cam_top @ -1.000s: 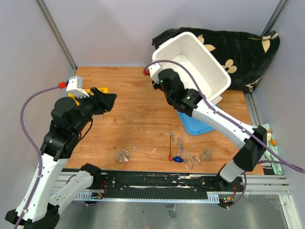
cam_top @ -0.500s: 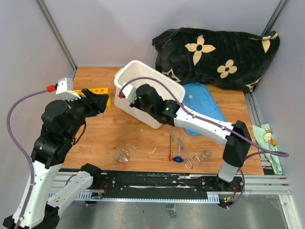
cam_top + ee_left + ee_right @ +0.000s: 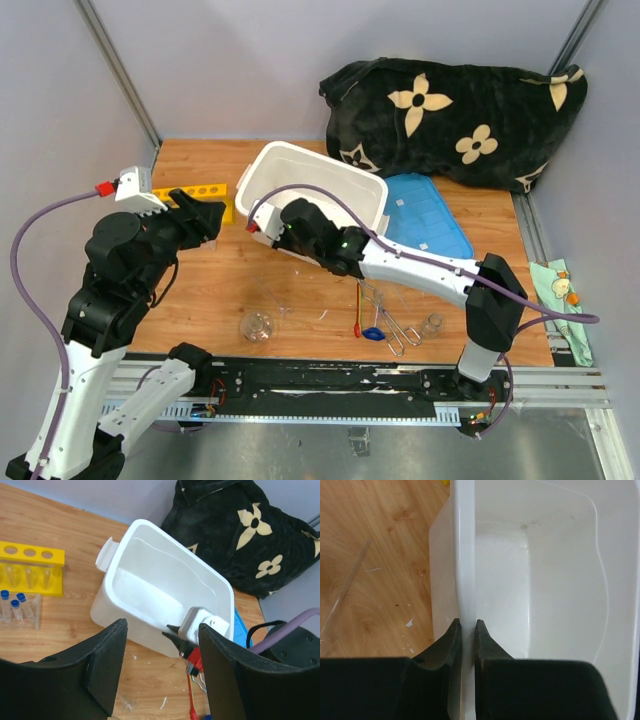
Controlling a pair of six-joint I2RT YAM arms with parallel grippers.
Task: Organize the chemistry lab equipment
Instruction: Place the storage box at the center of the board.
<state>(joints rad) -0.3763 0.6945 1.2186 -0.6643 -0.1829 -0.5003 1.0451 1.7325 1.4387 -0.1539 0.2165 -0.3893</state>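
The white tub is at an angle to the table's front edge, so the robot's right gripper will pull back next, swing the tub's near rim (image 3: 283, 237) (image 3: 467, 624) straighter and then let go of it.
My right gripper (image 3: 268, 226) (image 3: 467, 625) is shut on the near rim of the white tub (image 3: 340, 180) (image 3: 545, 580), which stands upright on the table just right of the yellow tube rack (image 3: 196, 191) (image 3: 30, 564). My left gripper (image 3: 208, 216) (image 3: 162, 630) hangs open above the table left of the tub, holding nothing. Blue-capped test tubes (image 3: 15, 607) stand in a clear holder below the rack. A glass flask (image 3: 258, 326), a red-handled spatula (image 3: 359, 306), metal tongs (image 3: 390, 322) and a small beaker (image 3: 433, 324) lie near the front edge.
The tub's blue lid (image 3: 428, 215) lies flat to its right. A black cloth with cream flowers (image 3: 470, 110) is bunched at the back right. A thin clear glass rod (image 3: 270, 296) (image 3: 345, 600) lies on the wood in front of the tub.
My right arm has dragged the tub from the back right by the cloth to the left, beside the yellow rack, uncovering the blue lid. The left gripper has drawn back slightly leftward.
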